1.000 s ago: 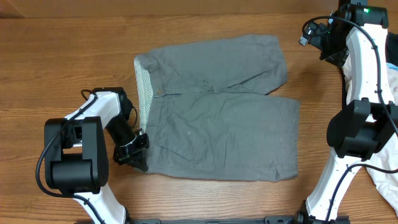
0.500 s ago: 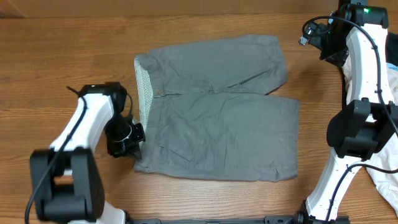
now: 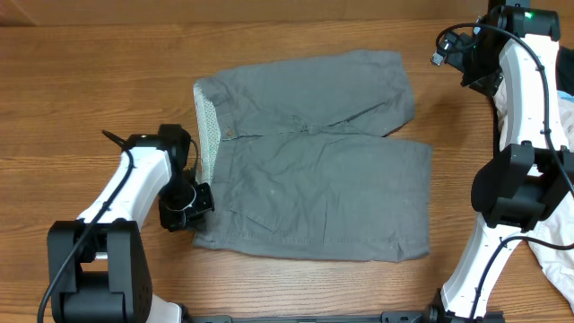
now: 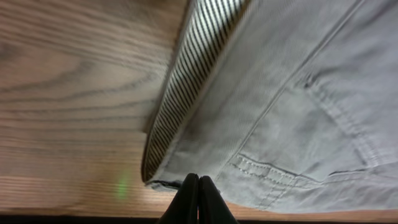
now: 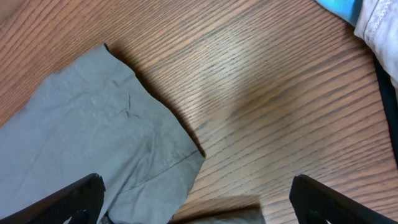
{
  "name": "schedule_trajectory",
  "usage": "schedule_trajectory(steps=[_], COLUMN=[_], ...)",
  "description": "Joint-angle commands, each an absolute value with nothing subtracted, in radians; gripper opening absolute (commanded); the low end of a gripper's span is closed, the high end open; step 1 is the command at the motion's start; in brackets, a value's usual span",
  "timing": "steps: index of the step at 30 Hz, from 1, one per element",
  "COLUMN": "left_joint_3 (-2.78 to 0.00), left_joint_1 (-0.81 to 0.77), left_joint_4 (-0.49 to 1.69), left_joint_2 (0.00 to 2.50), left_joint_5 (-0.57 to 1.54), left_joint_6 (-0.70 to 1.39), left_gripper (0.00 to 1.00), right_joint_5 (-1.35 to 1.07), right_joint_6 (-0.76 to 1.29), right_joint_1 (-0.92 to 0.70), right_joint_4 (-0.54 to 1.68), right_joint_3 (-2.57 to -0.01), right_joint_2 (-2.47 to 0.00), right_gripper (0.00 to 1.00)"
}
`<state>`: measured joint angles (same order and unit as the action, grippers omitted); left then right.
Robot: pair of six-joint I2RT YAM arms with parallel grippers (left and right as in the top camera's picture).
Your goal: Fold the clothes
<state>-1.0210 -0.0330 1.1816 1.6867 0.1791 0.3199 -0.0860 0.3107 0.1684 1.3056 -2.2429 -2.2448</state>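
Note:
The shorts' near waistband corner is drawn in from the rest of the shorts' near side. My left gripper needs to go down and pull that corner back before it opens.
The gray shorts (image 3: pixel 314 170) lie flat on the wooden table, with the waistband and its pale speckled lining (image 3: pixel 209 126) to the left and both legs pointing right. My left gripper (image 3: pixel 190 213) is shut at the near-left waistband corner. In the left wrist view its closed fingertips (image 4: pixel 199 180) hover just above the edge of the shorts (image 4: pixel 292 93) beside the striped-looking lining. My right gripper (image 3: pixel 471 70) is wide open and empty, hovering above the table past the far leg's hem. The right wrist view shows that leg's corner (image 5: pixel 93 124) between its fingers (image 5: pixel 199 199).
A whitish-pink garment (image 3: pixel 554 260) hangs at the table's right edge behind the right arm, and it also shows in the right wrist view (image 5: pixel 380 25). A small light-blue cloth (image 5: pixel 339 6) lies beside it. Bare wood surrounds the shorts.
My left gripper has shifted slightly toward the back at the near-left corner, and the waistband corner has stayed in place. The right arm has not moved.

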Motion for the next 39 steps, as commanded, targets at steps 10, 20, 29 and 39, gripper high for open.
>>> schedule_trajectory(steps=[10, 20, 29, 39], left_joint_3=[-0.942, -0.912, -0.868, -0.758], left_joint_1=[-0.066, -0.066, -0.066, -0.066], left_joint_4=[1.097, 1.164, 1.136, 1.098], left_joint_2=[1.689, 1.689, 1.689, 1.689], left_joint_5=[0.180, 0.180, 0.176, 0.176], left_joint_6=[0.346, 0.363, 0.387, 0.429], left_gripper=[0.04, 0.04, 0.04, 0.04], right_joint_5=[-0.083, -0.083, -0.083, -0.083], right_joint_6=[0.314, 0.314, 0.314, 0.314], right_joint_1=[0.166, 0.166, 0.166, 0.166], right_joint_4=[1.304, 1.304, 1.303, 1.304], right_joint_3=[-2.264, -2.264, -2.264, -2.264], right_joint_2=[-2.213, -2.213, -2.213, -2.213], right_gripper=[1.00, 1.00, 1.00, 1.00])
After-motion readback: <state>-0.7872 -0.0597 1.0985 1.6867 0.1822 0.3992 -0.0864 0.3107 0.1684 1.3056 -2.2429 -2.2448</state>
